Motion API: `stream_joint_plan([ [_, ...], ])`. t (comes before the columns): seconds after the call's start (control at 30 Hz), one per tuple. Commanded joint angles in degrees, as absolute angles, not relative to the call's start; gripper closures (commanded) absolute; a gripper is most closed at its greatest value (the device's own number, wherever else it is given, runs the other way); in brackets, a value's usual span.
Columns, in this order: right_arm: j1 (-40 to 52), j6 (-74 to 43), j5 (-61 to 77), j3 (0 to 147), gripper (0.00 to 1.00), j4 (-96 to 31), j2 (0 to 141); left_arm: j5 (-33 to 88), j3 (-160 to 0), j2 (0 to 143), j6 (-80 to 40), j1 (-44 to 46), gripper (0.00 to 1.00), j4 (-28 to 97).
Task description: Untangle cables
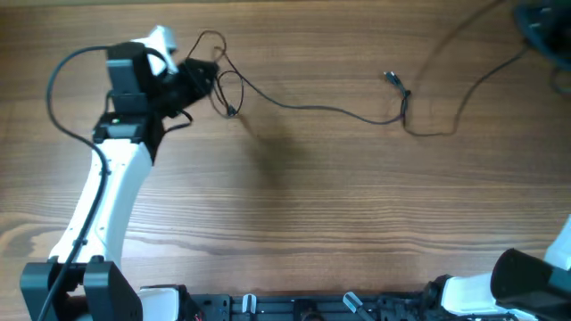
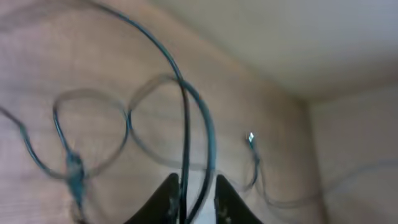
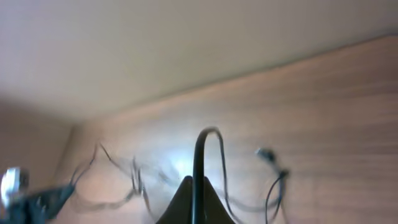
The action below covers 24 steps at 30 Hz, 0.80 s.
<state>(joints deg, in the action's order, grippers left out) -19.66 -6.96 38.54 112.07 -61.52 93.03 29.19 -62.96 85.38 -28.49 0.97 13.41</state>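
My right gripper swings in from the table's far corner toward the small connector next, tilting downward so the raised cable drops onto open table there (image 1: 430, 87) (image 3: 313, 163).
A thin black cable (image 1: 312, 107) lies across the far part of the wooden table. It forms tangled loops (image 1: 223, 85) at the left and has a small connector (image 1: 390, 78) right of centre. My left gripper (image 1: 203, 76) is at the loops, slightly open, with two cable strands (image 2: 186, 106) that run between its fingers (image 2: 193, 199); a plug (image 2: 74, 168) hangs in a loop just to the right. My right gripper (image 1: 540, 22) is at the far right corner, blurred. In the right wrist view it is shut (image 3: 198, 190) on the cable (image 3: 199, 149), which rises in an arc.
The wooden table (image 1: 312, 223) fills the view. The right arm's base (image 1: 526, 285) sits at the near right corner, the left arm's base (image 1: 80, 285) at the near left. A black rail (image 1: 294, 308) runs along the front edge.
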Motion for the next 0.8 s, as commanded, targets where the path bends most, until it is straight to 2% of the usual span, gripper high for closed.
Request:
stream_joint_plan([
  [0.0, -13.6, 0.4, 29.5, 113.1, 0.96, -67.1, 93.6, 26.9, -63.0, 84.3, -22.7, 2.8, 0.75, 16.8],
  [0.27, -0.7, 13.8, 31.2, 113.1, 0.95, -80.4, 93.6, 26.9, -63.0, 84.3, -22.7, 3.4, 0.74, 20.3],
  [0.3, 1.0, 15.7, 31.2, 113.1, 0.84, -81.0, 93.6, 26.9, -63.0, 84.3, -22.7, 3.4, 0.74, 20.4],
  [0.33, 2.5, 16.9, 29.8, 113.1, 0.60, -81.4, 93.6, 26.9, -63.0, 84.3, -22.7, 3.4, 0.74, 20.4],
  [0.37, 3.7, 16.8, 26.6, 113.1, 0.53, -81.3, 93.6, 26.9, -63.0, 84.3, -22.7, 3.4, 0.74, 20.4],
  [0.47, 4.9, 9.5, 10.8, 113.1, 0.53, -79.1, 93.6, 26.9, -63.0, 84.3, -22.7, 3.4, 0.74, 20.5],
  [0.53, 4.4, 0.7, -1.5, 113.1, 0.46, -77.5, 93.6, 26.9, -63.0, 84.3, -22.7, 3.4, 0.74, 20.5],
  [0.6, 3.8, -6.5, -8.1, 113.1, 0.43, -76.7, 93.6, 26.9, -63.0, 84.3, -22.7, 3.4, 0.74, 20.6],
  [0.77, 3.4, -7.4, -0.7, 111.7, 0.43, -74.7, 93.7, 26.9, -63.0, 84.3, -19.6, 3.5, 0.74, 19.6],
])
